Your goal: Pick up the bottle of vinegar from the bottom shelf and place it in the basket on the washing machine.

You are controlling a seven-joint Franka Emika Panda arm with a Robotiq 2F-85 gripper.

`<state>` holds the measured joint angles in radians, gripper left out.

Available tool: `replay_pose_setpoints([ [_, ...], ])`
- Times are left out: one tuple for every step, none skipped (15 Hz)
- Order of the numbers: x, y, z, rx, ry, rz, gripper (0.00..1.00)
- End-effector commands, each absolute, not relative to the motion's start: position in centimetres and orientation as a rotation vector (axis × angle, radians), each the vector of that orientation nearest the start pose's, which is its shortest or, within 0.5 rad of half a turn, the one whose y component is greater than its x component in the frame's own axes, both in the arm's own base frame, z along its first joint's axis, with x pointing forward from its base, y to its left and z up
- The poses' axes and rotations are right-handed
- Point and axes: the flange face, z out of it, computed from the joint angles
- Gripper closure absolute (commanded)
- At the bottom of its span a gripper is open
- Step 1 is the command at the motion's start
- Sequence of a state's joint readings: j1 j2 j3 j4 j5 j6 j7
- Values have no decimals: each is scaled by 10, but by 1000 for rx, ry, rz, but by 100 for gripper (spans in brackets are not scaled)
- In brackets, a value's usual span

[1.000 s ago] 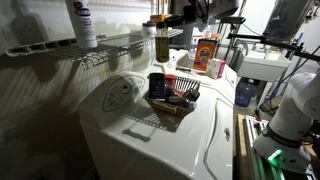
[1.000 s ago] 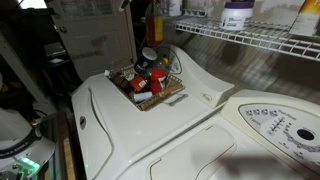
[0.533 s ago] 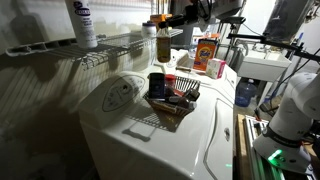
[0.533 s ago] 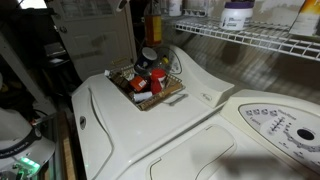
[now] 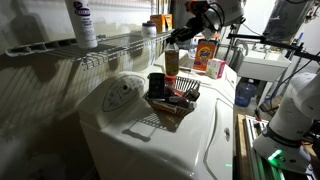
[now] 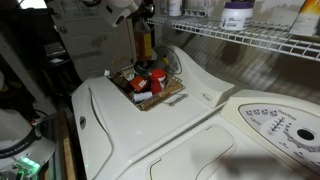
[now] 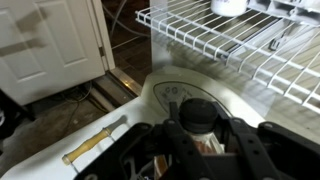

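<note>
My gripper moves back from the shelf (image 5: 112, 45) next and goes down over the dark brown basket (image 5: 172, 100).
My gripper (image 5: 178, 40) is shut on the bottle of vinegar (image 5: 172, 61), a slim bottle of amber liquid. It hangs upright off the bottom shelf (image 5: 112, 45), just above the back of the dark brown basket (image 5: 172, 100) on the white washing machine (image 5: 190, 140). In an exterior view the bottle (image 6: 145, 45) hangs over the basket (image 6: 150, 88), which holds several small items. In the wrist view the gripper (image 7: 198, 138) has its dark fingers on both sides of the bottle's black cap (image 7: 198, 114), with the wire shelf (image 7: 230, 40) above.
A large white bottle (image 5: 82, 22) stands on the shelf, also visible in an exterior view (image 6: 238, 14). An orange carton (image 5: 208, 55) stands behind the basket. The control panel with dial (image 5: 118, 93) is beside the basket. A white door (image 7: 50, 40) lies beyond the machine.
The gripper has carried the vinegar bottle off the shelf, outward and down, so it now hangs just above the basket.
</note>
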<state>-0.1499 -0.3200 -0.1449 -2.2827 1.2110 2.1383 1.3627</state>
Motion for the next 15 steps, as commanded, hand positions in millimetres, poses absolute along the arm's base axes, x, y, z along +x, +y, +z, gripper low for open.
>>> replay_pose_setpoints([
  [435,-124,541,-961,1846,495,90],
  [431,-130,541,-984,1847,486,90],
  [427,-135,539,-1005,1850,489,90],
  [423,-140,537,-1028,1857,491,90],
  [418,-144,534,-1049,1859,501,90],
  [414,-148,531,-1062,1869,502,90],
  [410,-151,526,-1080,1869,511,90],
  [408,-154,522,-1095,1875,512,90],
  [406,-159,516,-1102,1871,510,90],
  [406,-163,512,-1105,1859,490,90],
  [406,-165,506,-1104,1840,489,90],
  [405,-168,501,-1114,1834,477,90],
  [405,-170,495,-1121,1826,474,90],
  [404,-172,489,-1124,1826,469,90],
  [404,-174,482,-1128,1838,453,90],
])
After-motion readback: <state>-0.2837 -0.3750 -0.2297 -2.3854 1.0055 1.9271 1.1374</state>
